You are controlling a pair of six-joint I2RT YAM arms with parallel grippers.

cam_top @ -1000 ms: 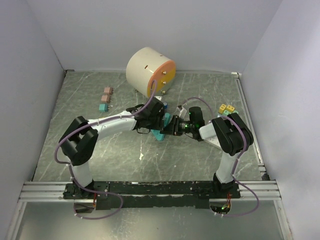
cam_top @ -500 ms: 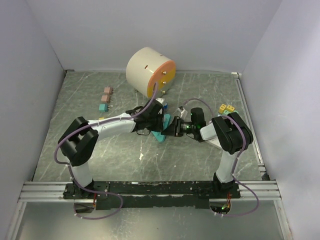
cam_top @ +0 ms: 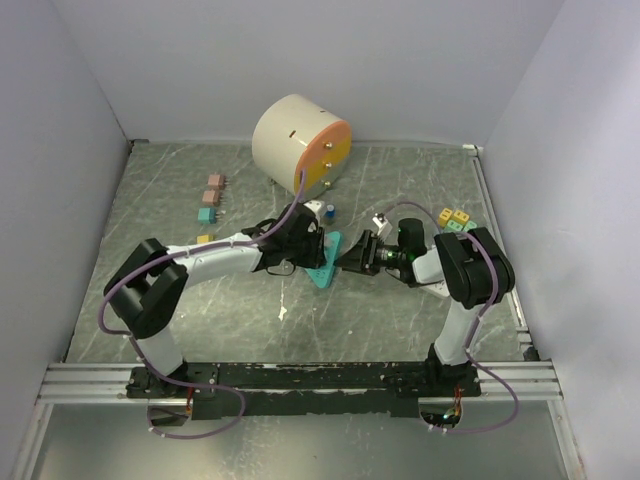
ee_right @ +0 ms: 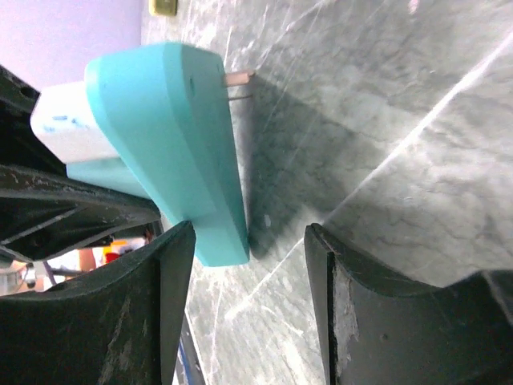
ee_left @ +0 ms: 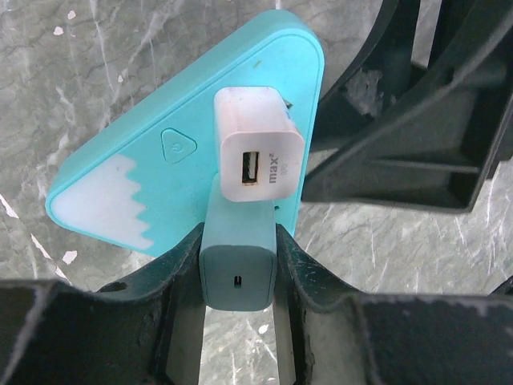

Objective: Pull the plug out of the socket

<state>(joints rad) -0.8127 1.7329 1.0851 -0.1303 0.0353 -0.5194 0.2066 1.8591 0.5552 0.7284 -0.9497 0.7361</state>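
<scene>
The table by the yellow plug is bare to the left in the top view, so next my left gripper should pull the plug off to that side, lower it and let it go there.
The socket is a teal triangular block (cam_top: 326,262) with a white mountain print (ee_left: 152,160); it lies face up on the marble table (ee_right: 172,136). A white USB charger (ee_left: 258,144) and a teal plug (ee_left: 238,261) sit in its face. My left gripper (ee_left: 238,269) is shut on the teal plug, one finger on each side. My right gripper (ee_right: 248,273) is open; the socket's lower corner lies just inside its left finger (ee_right: 160,305), and nothing is held. Metal prongs (ee_right: 239,80) stick out of the socket's back.
A cream drum with an orange face (cam_top: 300,143) stands at the back. Small pink and teal plugs (cam_top: 212,197) lie at the left, yellow and green ones (cam_top: 452,217) at the right. A small blue piece (cam_top: 330,209) lies near the drum. Walls close three sides.
My right gripper has opened and drawn back to the right from the socket. The socket still lies face up, with my left gripper now shut on the teal plug.
</scene>
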